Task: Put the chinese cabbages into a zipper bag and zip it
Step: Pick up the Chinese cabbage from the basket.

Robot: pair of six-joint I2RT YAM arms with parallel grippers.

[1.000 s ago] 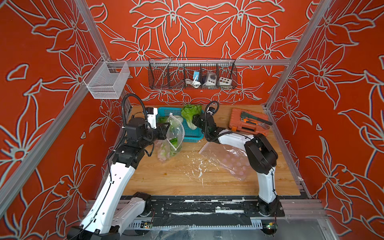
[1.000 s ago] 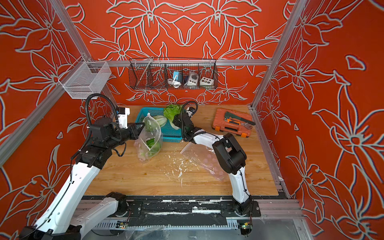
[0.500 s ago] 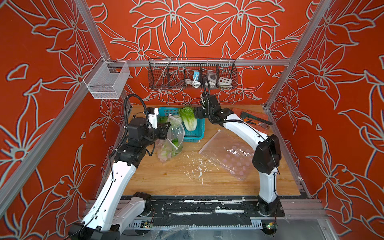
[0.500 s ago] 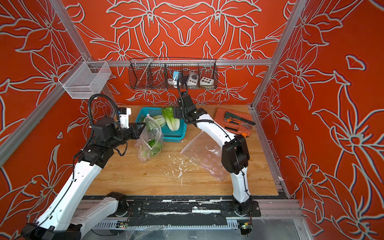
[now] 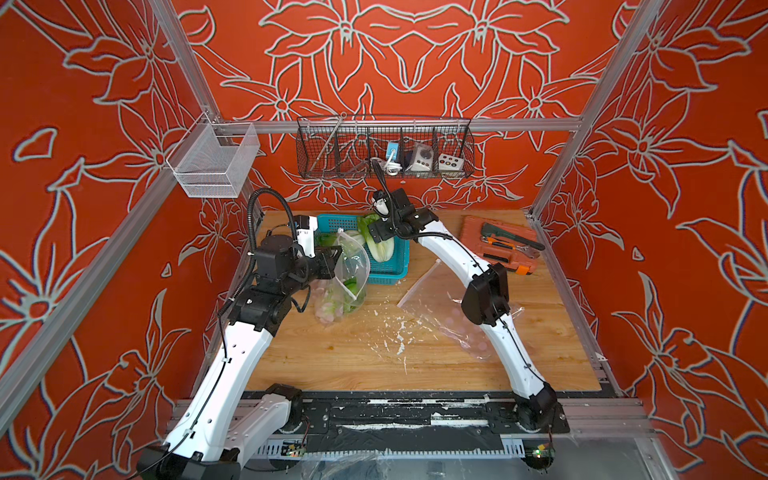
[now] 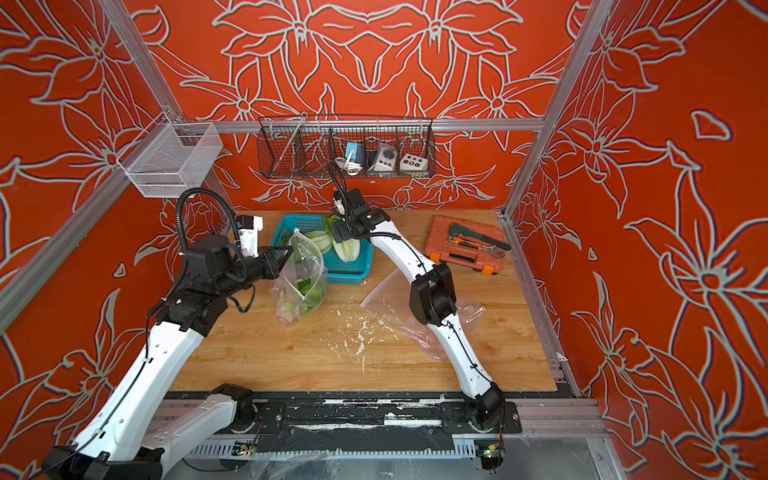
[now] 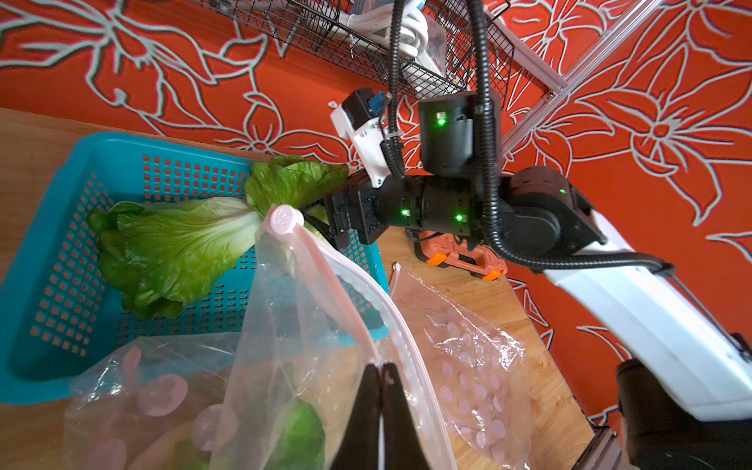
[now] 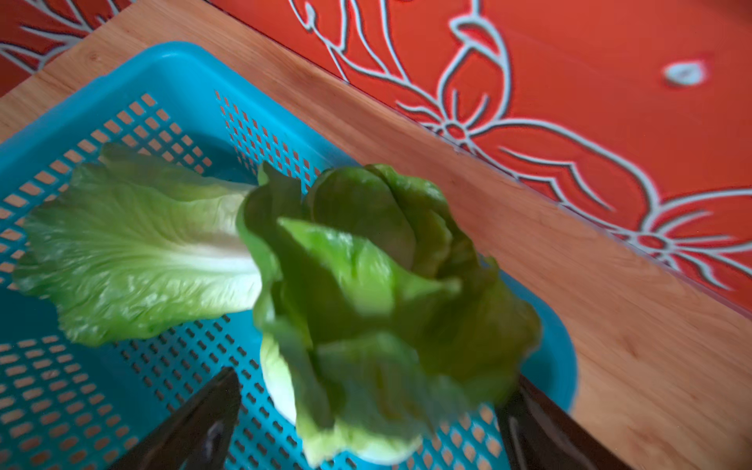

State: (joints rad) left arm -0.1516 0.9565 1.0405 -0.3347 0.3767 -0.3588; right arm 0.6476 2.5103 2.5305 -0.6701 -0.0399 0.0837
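My right gripper draws its spread fingers together onto the middle of the second cabbage [image 8: 368, 395] next, since the cabbage already sits between them with gaps beside it.
My left gripper [image 7: 381, 368] is shut on the rim of the clear zipper bag [image 7: 293, 325] and holds it upright in front of the teal basket [image 5: 395, 266]. The bag's pink slider [image 7: 283, 217] sits at its top corner. One chinese cabbage [image 5: 351, 289] shows green inside the bag. Two more are in the basket: one lies flat [image 8: 134, 252], the other [image 8: 366, 285] is blurred and sits between the spread fingers of my right gripper [image 8: 374, 382]. That gripper is open, with gaps on both sides of the cabbage.
A second clear bag [image 5: 440, 299] lies flat on the wooden table under my right arm. An orange tool case [image 5: 503, 245] sits at the back right. A black wire rack [image 5: 384, 149] and a white mesh basket [image 5: 212, 166] hang on the walls.
My right arm has shifted a little at the basket, its gripper opening wider. The cabbage near it now rests in the basket. The left arm holds still.
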